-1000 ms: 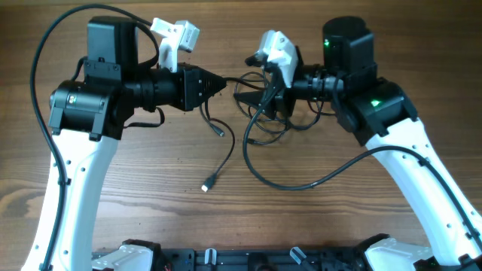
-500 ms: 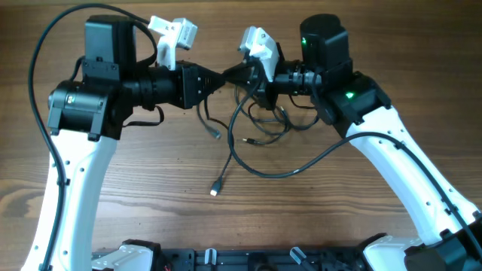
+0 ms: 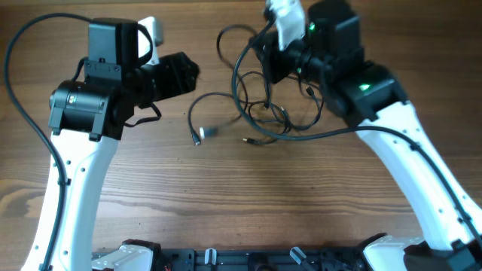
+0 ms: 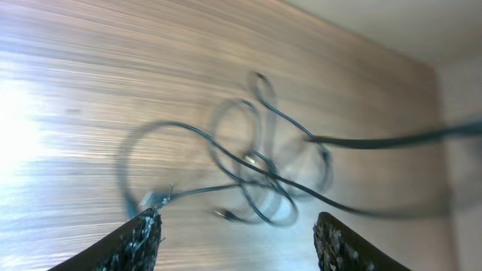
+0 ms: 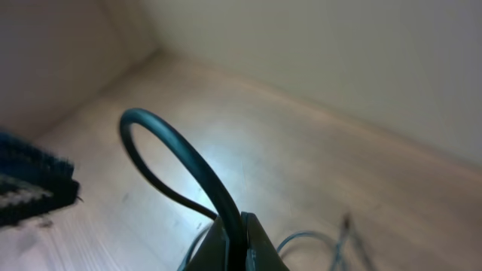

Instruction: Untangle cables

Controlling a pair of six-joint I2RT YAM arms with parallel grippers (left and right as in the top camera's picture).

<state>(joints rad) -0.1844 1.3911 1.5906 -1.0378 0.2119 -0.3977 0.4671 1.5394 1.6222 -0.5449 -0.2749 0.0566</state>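
Observation:
I need to move my right gripper across and down and let go of the cable on the bare tabletop, which is to its right in the overhead view, away from the tangle.
The cables [image 3: 265,120] lie as a tangle of thin black loops on the wooden table, below my right gripper. One loose cord curls out to the left and ends in a small plug [image 3: 198,138]. My right gripper [image 3: 265,54] is raised at the back, shut on one black cable [image 5: 177,154] that arches up out of its tips [image 5: 241,235]. My left gripper [image 3: 188,69] hangs to the left of the tangle, open, with nothing between its fingers [image 4: 144,235]. In the left wrist view the cables [image 4: 256,169] are blurred and lie ahead of the gripper [image 4: 241,229].
The thicker black wires of the arms arc over the table: one at the far left [image 3: 19,83], one from the right arm down to the tangle [image 3: 331,134]. The arm bases [image 3: 248,260] stand along the front edge. A pale wall [image 5: 361,53] rises behind the table.
My left gripper has opened, let go of the cable and drawn back to the left. My right gripper has shut on a cable and lifted it toward the back. The loose plug end slid up and left.

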